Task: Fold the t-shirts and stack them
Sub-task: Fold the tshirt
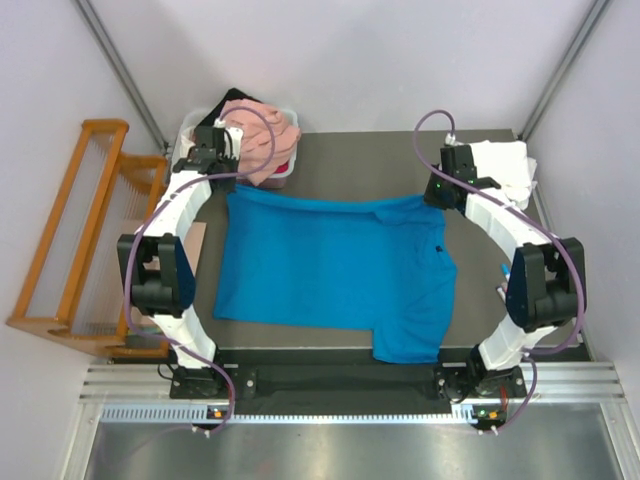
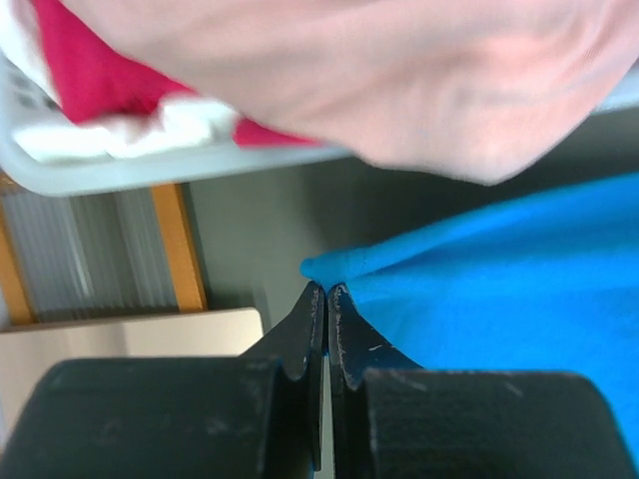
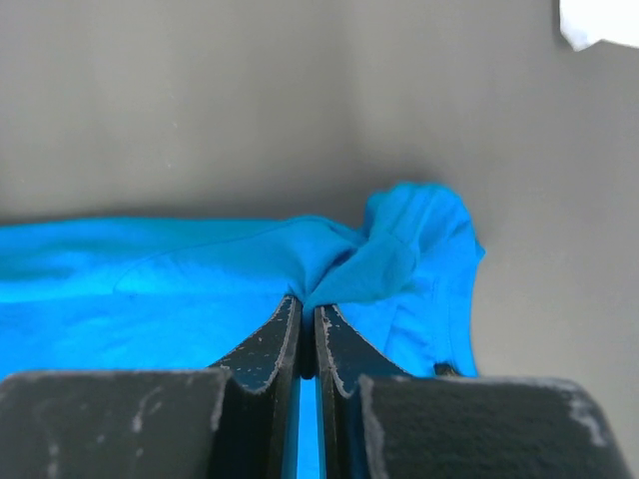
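Observation:
Next, my right gripper carries the blue t-shirt's far edge back, down onto the t-shirt by the dark spot, and releases, as the blue t-shirt lies spread open.
A bright blue t-shirt lies spread over the dark table, one sleeve hanging toward the near edge. My left gripper is at its far left corner, and in the left wrist view the gripper is shut on the tip of the blue t-shirt. My right gripper is at the far right corner. The right wrist view shows that gripper shut on a bunched fold of the blue t-shirt. A salmon-pink t-shirt tops the pile in the tub, over a red one.
The white plastic tub stands at the back left corner, close behind my left gripper. A wooden slatted rack stands off the table's left side. A folded white t-shirt lies at the back right. A tan board lies by the left edge.

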